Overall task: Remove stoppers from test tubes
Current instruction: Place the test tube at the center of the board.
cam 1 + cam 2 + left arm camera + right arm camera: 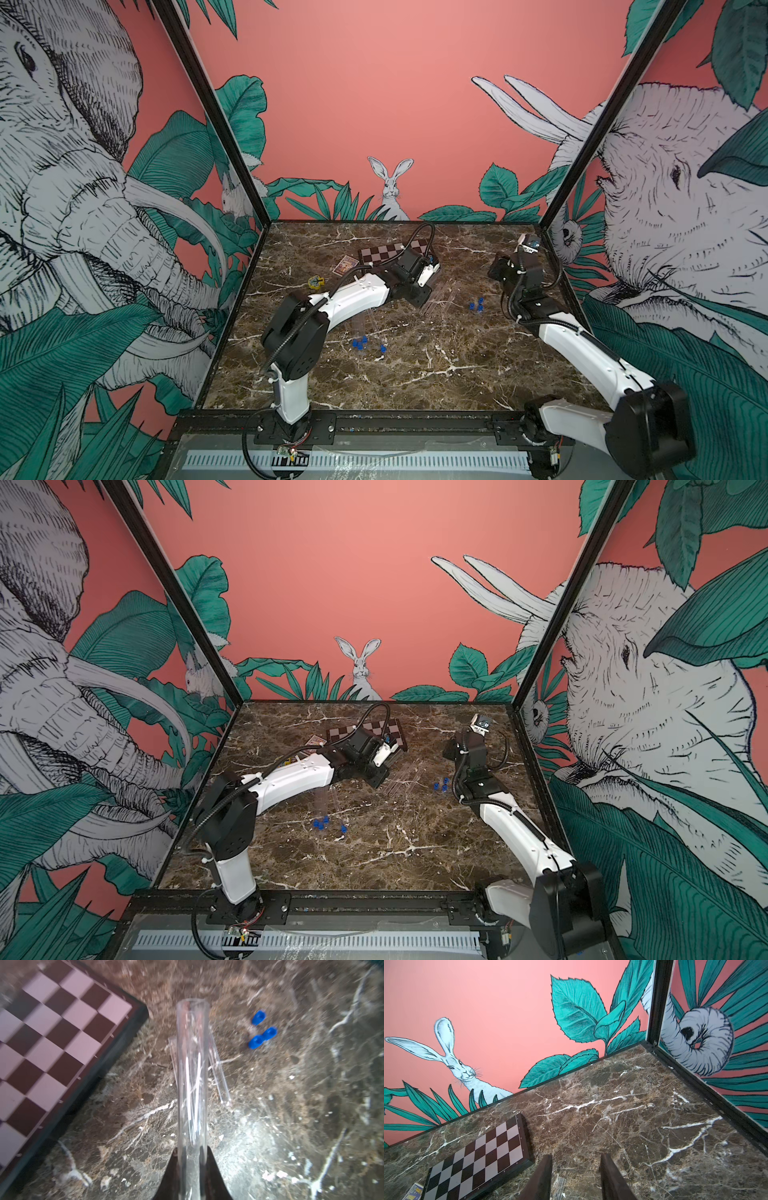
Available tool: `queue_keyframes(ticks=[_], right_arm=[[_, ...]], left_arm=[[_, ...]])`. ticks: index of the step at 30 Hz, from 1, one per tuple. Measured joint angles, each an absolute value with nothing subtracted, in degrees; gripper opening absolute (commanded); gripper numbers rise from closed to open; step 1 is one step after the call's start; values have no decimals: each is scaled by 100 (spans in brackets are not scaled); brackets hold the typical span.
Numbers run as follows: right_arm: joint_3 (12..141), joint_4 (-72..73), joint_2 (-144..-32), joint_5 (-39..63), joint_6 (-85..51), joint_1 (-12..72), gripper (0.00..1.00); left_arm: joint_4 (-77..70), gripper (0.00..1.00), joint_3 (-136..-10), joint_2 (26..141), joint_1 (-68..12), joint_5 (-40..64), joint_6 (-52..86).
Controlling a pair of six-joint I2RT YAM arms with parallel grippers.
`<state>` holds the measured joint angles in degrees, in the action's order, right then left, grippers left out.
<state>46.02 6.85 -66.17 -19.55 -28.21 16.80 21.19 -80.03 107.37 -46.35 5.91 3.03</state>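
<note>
I will next lower my left gripper onto the open, bare marble below it, between the chessboard and lying tubes, and free the test tube's round end.
My left gripper [192, 1152] is shut on the round end of a clear test tube [192, 1064], whose open mouth carries no stopper. Below it, more clear test tubes [218, 1072] lie on the marble, faint in both top views [440, 297]. Three loose blue stoppers [262, 1031] lie just past them [477, 304]. A second cluster of blue stoppers [363, 343] lies nearer the front, beside other tubes [361, 324]. My right gripper [576, 1156] hangs open and empty above the back right of the table, aimed at the far corner.
A folded chessboard [392, 251] lies at the back, close to my left wrist [52, 1043]. A small picture card [345, 264] and a yellow toy piece [316, 283] lie to its left. Patterned walls enclose the table on three sides.
</note>
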Motion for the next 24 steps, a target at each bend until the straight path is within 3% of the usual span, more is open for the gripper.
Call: queue_keyframes(ticks=[9, 24], right_arm=[[4602, 47, -5815, -1968, -2541, 1680, 39], [4600, -263, -5349, -1970, -2397, 1675, 40]], left_arm=[[2464, 0, -8807, 11850, -4615, 263, 301], [3057, 0, -9754, 12446, -4519, -248, 320]])
